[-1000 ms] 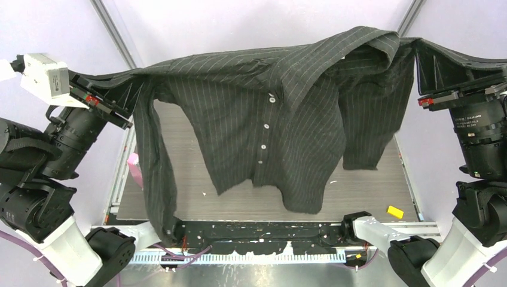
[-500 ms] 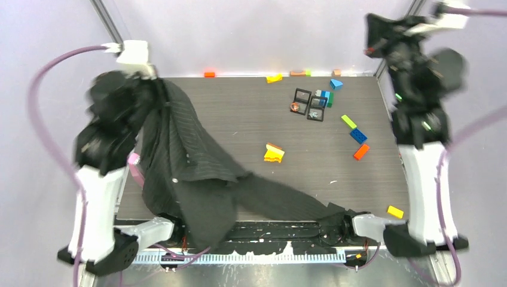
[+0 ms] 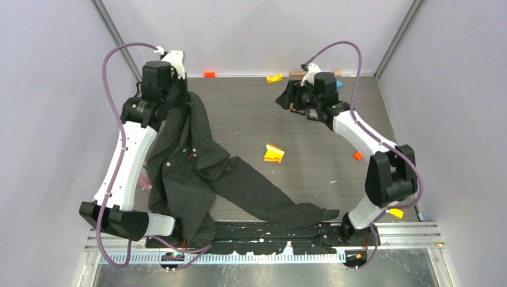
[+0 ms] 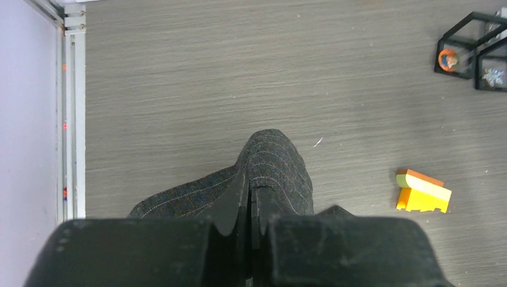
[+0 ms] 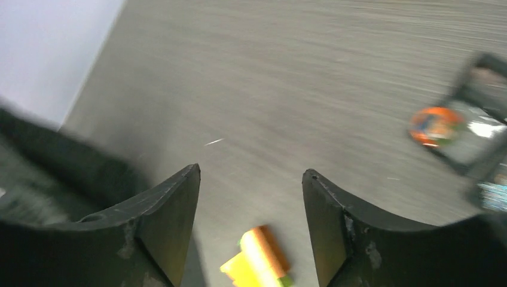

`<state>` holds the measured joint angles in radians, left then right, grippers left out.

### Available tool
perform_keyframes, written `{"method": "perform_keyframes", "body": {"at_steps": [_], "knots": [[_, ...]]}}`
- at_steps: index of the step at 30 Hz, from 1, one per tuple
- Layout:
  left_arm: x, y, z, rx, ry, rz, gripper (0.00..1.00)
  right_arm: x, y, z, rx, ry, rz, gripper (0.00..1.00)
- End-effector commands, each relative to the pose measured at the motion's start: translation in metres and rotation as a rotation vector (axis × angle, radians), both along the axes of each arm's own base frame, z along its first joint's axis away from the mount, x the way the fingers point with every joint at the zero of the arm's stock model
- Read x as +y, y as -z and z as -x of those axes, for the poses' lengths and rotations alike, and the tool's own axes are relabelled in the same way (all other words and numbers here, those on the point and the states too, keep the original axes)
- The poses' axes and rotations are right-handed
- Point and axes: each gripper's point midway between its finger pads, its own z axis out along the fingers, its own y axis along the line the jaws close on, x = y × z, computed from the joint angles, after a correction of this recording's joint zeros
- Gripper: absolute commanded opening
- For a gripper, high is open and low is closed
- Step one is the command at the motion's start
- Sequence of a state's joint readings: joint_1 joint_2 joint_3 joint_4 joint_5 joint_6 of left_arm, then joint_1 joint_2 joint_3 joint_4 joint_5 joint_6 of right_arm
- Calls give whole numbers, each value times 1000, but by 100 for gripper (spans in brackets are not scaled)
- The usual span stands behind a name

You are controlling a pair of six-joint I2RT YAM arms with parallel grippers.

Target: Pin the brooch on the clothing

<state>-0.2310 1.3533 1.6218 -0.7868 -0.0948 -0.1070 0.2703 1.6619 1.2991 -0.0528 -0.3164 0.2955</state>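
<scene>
Only the far fold of the clothing is held. I should swing my right gripper back and down past the brick stack and close it on the clothing's fold (image 3: pixel 225 160) beside the sleeve.
The clothing (image 3: pixel 191 173), a dark pinstriped shirt with small white buttons, lies crumpled over the table's left side, one sleeve trailing toward the front edge. My left gripper (image 3: pixel 179 98) is shut on a fold of it (image 4: pixel 275 161) at the back left, jaws (image 4: pixel 254 191) pressed together on the cloth. An orange round brooch (image 5: pixel 435 125) sits in a small black frame box (image 4: pixel 454 57), with a silvery piece (image 4: pixel 493 76) in a second box beside it. My right gripper (image 5: pixel 251 173) hangs open and empty near the boxes, above bare table.
A yellow and orange brick stack (image 3: pixel 274 153) lies mid-table, below my right gripper in its wrist view. Loose bricks sit along the back wall (image 3: pixel 274 78), another orange one (image 3: pixel 357 155) is at the right, and a yellow one (image 3: pixel 394 213) lies by the right arm's base.
The right gripper has let go of the shirt, opened and swung left to the brooch boxes. The shirt, earlier held spread between both arms, has dropped onto the table, and the left gripper still holds it.
</scene>
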Motion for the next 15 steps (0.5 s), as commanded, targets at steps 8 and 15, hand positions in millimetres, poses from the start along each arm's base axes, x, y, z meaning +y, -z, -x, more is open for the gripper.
{"method": "perform_keyframes", "body": {"at_steps": [8, 15], "knots": [[11, -39, 12, -112, -42, 73, 0, 157, 8, 172, -46, -513, -99, 73], [23, -48, 20, -129, -72, 60, 0, 168, 61, 214, 32, -530, -29, 74]]}}
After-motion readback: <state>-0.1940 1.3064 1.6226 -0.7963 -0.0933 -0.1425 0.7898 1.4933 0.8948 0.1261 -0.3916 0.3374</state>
